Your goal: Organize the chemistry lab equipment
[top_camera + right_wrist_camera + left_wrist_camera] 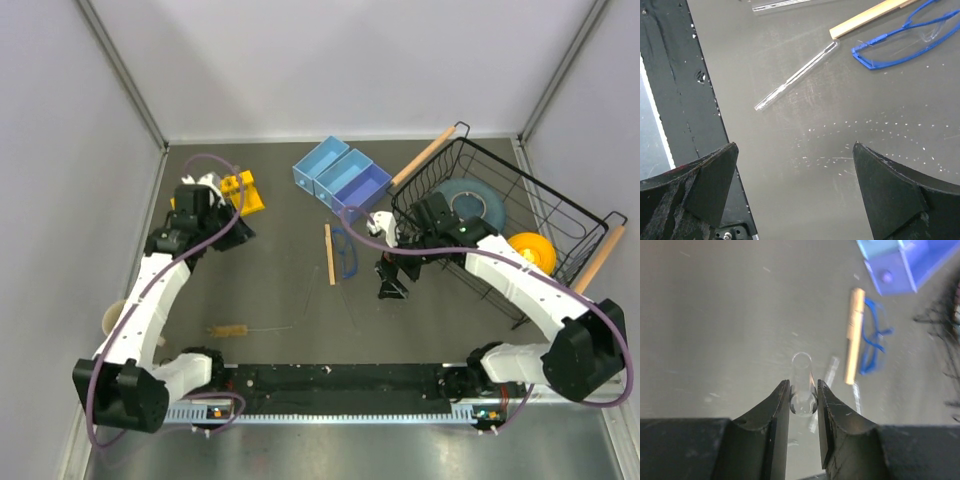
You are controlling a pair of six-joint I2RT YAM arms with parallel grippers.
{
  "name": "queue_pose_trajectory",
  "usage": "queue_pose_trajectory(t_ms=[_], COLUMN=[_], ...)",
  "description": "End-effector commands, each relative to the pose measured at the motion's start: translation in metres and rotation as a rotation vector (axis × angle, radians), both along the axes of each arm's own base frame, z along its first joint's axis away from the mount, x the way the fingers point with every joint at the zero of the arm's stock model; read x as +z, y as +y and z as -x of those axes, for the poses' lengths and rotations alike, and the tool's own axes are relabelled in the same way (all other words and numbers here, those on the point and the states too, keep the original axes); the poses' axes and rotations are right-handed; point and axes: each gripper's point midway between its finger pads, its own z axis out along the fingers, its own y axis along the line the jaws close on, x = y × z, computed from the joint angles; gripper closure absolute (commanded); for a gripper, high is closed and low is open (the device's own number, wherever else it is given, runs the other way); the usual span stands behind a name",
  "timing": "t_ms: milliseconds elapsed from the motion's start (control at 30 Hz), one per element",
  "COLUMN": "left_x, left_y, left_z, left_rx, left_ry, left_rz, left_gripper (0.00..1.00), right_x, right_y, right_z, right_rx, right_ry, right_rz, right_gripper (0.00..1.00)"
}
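Observation:
The yellow rack (246, 192) is outward of my left gripper and its tube, so I will turn the gripper outward, lower the tube onto the rack and release it.
My left gripper (803, 392) is shut on a clear glass tube (802, 371), held above the table at the far left (225, 192). My right gripper (795, 146) is open and empty, low over the table (390, 283) just right of the blue-framed safety glasses (346, 252). The glasses (905, 42), the flat wooden stick (867, 19) and a glass tube (797, 75) lie ahead of it. A second tube (785, 5) lies beyond. The stick (329, 254) lies left of the glasses. The wire-handled brush (236, 329) lies near the front left.
A yellow rack (247, 192) stands beside my left gripper. Three blue open boxes (342, 175) stand at the back centre. The black wire basket (560, 215) at the right holds a grey-blue plate (474, 203) and a yellow bowl (533, 250).

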Motion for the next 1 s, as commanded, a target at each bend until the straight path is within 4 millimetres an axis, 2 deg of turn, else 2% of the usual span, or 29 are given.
queue_pose_trajectory(t_ms=[0, 33, 67, 133, 167, 200, 233, 267, 333, 367, 400, 433, 467, 500, 533, 600, 633, 967], left_x=[0.008, 0.005, 0.017, 0.018, 0.029, 0.031, 0.027, 0.036, 0.035, 0.042, 0.039, 0.047, 0.046, 0.040, 0.046, 0.036, 0.039, 0.015], left_y=[0.073, 0.084, 0.095, 0.111, 0.115, 0.130, 0.135, 0.143, 0.152, 0.160, 0.163, 0.166, 0.171, 0.172, 0.173, 0.174, 0.173, 0.172], left_z=[-0.019, -0.027, -0.036, -0.050, -0.058, -0.063, -0.069, -0.076, -0.089, -0.095, -0.104, -0.111, -0.116, -0.122, -0.130, -0.139, -0.144, -0.167], left_rx=[0.143, 0.178, 0.211, 0.259, 0.277, 0.317, 0.326, 0.349, 0.368, 0.388, 0.391, 0.403, 0.412, 0.405, 0.408, 0.398, 0.391, 0.358], left_ry=[0.010, 0.027, 0.001, 0.007, -0.019, -0.013, 0.003, -0.014, -0.010, -0.027, -0.025, -0.044, -0.039, -0.021, -0.036, -0.009, -0.016, 0.028], left_rz=[-0.290, -0.330, -0.356, -0.382, -0.402, -0.412, -0.419, -0.421, -0.423, -0.421, -0.415, -0.408, -0.404, -0.396, -0.386, -0.370, -0.357, -0.328], left_gripper=[0.93, 0.93, 0.93, 0.93, 0.93, 0.93, 0.93, 0.93, 0.93, 0.93, 0.93, 0.92, 0.92, 0.92, 0.92, 0.92, 0.92, 0.91], right_x=[0.010, 0.011, 0.013, 0.015, 0.017, 0.018, 0.018, 0.019, 0.018, 0.018, 0.018, 0.018, 0.019, 0.018, 0.019, 0.018, 0.017, 0.014], right_y=[0.002, 0.002, 0.003, 0.003, 0.003, 0.003, 0.003, 0.003, 0.003, 0.003, 0.004, 0.004, 0.004, 0.004, 0.005, 0.004, 0.004, 0.005], right_z=[0.006, 0.006, 0.007, 0.008, 0.009, 0.010, 0.011, 0.011, 0.014, 0.014, 0.015, 0.015, 0.015, 0.015, 0.015, 0.015, 0.015, 0.014], right_rx=[0.043, 0.045, 0.048, 0.051, 0.051, 0.055, 0.055, 0.057, 0.062, 0.064, 0.066, 0.067, 0.065, 0.066, 0.067, 0.066, 0.064, 0.063], right_ry=[-0.037, -0.039, -0.044, -0.042, -0.048, -0.047, -0.045, -0.050, -0.045, -0.045, -0.042, -0.040, -0.041, -0.038, -0.037, -0.035, -0.032, -0.012], right_rz=[-0.052, -0.057, -0.064, -0.075, -0.080, -0.085, -0.088, -0.091, -0.096, -0.099, -0.102, -0.102, -0.105, -0.105, -0.106, -0.105, -0.104, -0.099], right_gripper=[0.01, 0.01, 0.01, 0.01, 0.01, 0.01, 0.01, 0.01, 0.01, 0.01, 0.01, 0.01, 0.01, 0.01, 0.01, 0.01, 0.01, 0.01])
